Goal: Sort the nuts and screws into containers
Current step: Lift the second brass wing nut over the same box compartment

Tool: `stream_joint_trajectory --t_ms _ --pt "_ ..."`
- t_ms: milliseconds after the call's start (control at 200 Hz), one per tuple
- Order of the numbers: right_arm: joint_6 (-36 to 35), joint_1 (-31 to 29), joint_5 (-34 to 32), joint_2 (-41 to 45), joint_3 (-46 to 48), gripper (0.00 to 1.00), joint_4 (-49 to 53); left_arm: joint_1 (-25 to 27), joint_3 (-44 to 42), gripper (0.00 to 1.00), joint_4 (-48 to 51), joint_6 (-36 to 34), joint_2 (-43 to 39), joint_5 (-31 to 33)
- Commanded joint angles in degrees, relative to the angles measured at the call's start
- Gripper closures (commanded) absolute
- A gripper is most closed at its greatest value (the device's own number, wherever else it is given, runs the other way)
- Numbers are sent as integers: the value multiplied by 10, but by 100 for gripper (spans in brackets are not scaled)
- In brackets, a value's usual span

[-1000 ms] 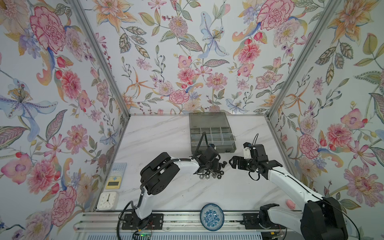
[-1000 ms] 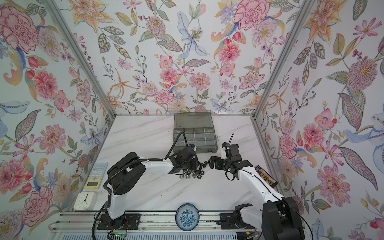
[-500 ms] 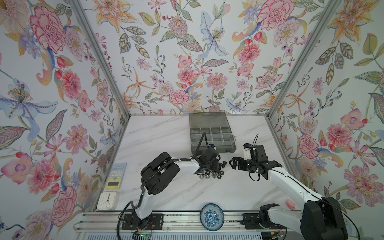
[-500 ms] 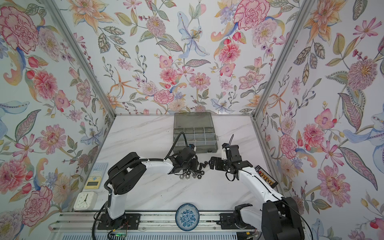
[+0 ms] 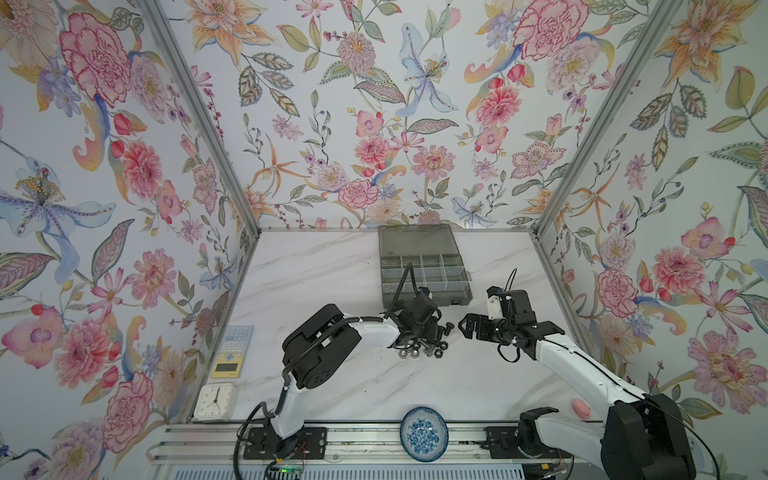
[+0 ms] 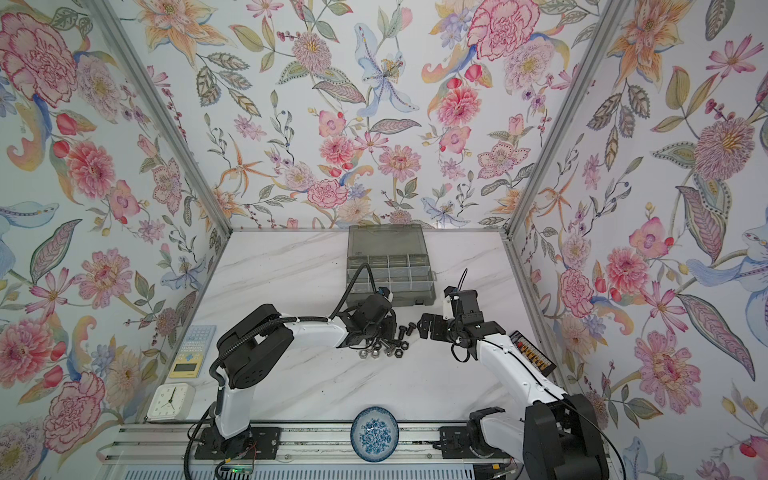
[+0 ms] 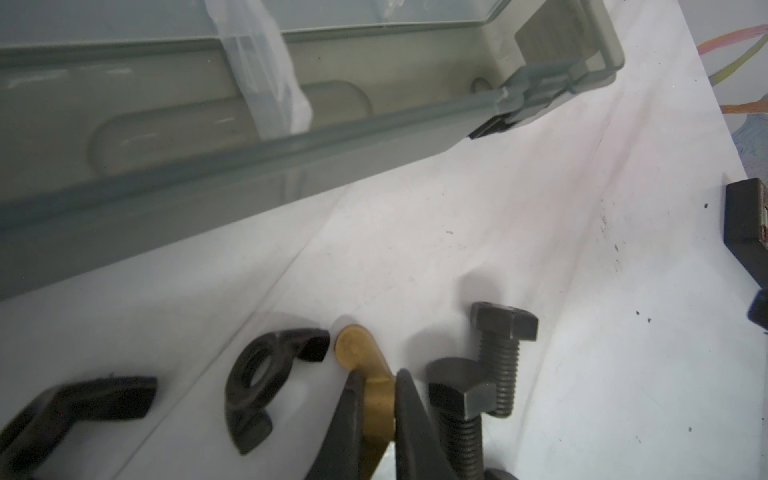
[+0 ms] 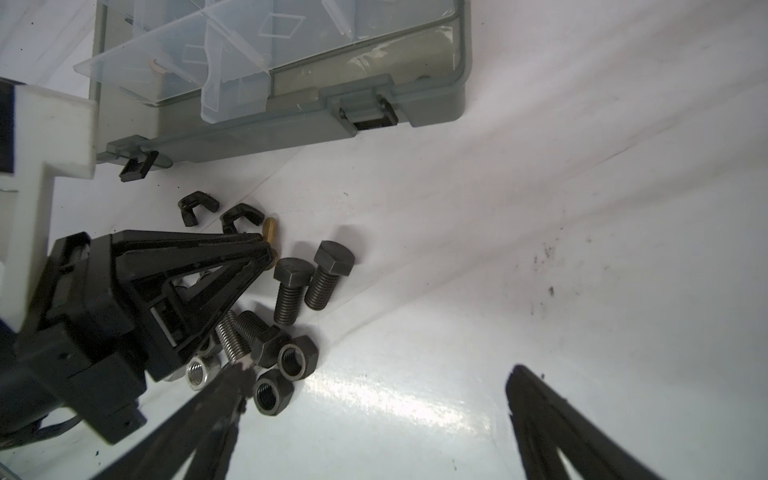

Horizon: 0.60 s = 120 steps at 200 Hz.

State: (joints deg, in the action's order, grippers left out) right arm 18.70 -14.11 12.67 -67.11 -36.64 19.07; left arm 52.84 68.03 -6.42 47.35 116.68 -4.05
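My left gripper will next lift outward and lower over the box's middle-row section farthest from my right gripper to release the brass-coloured nut, as something brass-coloured already shows there.
My left gripper (image 7: 379, 376) is shut on a brass-coloured winged nut (image 7: 376, 399) that rests on the white table, just in front of the grey organiser box (image 7: 208, 187). Two black winged nuts (image 7: 266, 374) lie on one side of it and two black screws (image 7: 503, 345) on the other. In the right wrist view the pile also holds a silver screw (image 8: 232, 340), black hex nuts (image 8: 297, 357) and a silver nut (image 8: 199, 374). My right gripper (image 8: 380, 374) stands open and empty beside the pile. In both top views the pile (image 5: 428, 351) lies between the grippers, below the organiser box.
A blue-and-white dish (image 5: 424, 432) sits at the table's front edge. A white clock (image 5: 215, 401) and a calculator (image 5: 232, 351) lie along the left wall. A pink object (image 5: 581, 408) and a black strip (image 6: 534, 353) lie along the right wall. Floral walls close in three sides.
The left gripper's jaws have closed onto the brass winged nut. Both arms have hardly moved, and the right gripper has stayed open.
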Motion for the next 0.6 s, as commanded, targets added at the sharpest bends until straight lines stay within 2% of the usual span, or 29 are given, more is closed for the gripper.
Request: stream_joint_trajectory --t_ms 0,355,595 --pt "2 2 4 11 7 1 7 1 -14 100 26 -16 -8 15" --pt "7 1 10 25 10 1 7 -36 -11 100 63 -72 -119 28" --pt "6 -2 16 29 12 1 7 -116 27 100 84 -129 -147 20"
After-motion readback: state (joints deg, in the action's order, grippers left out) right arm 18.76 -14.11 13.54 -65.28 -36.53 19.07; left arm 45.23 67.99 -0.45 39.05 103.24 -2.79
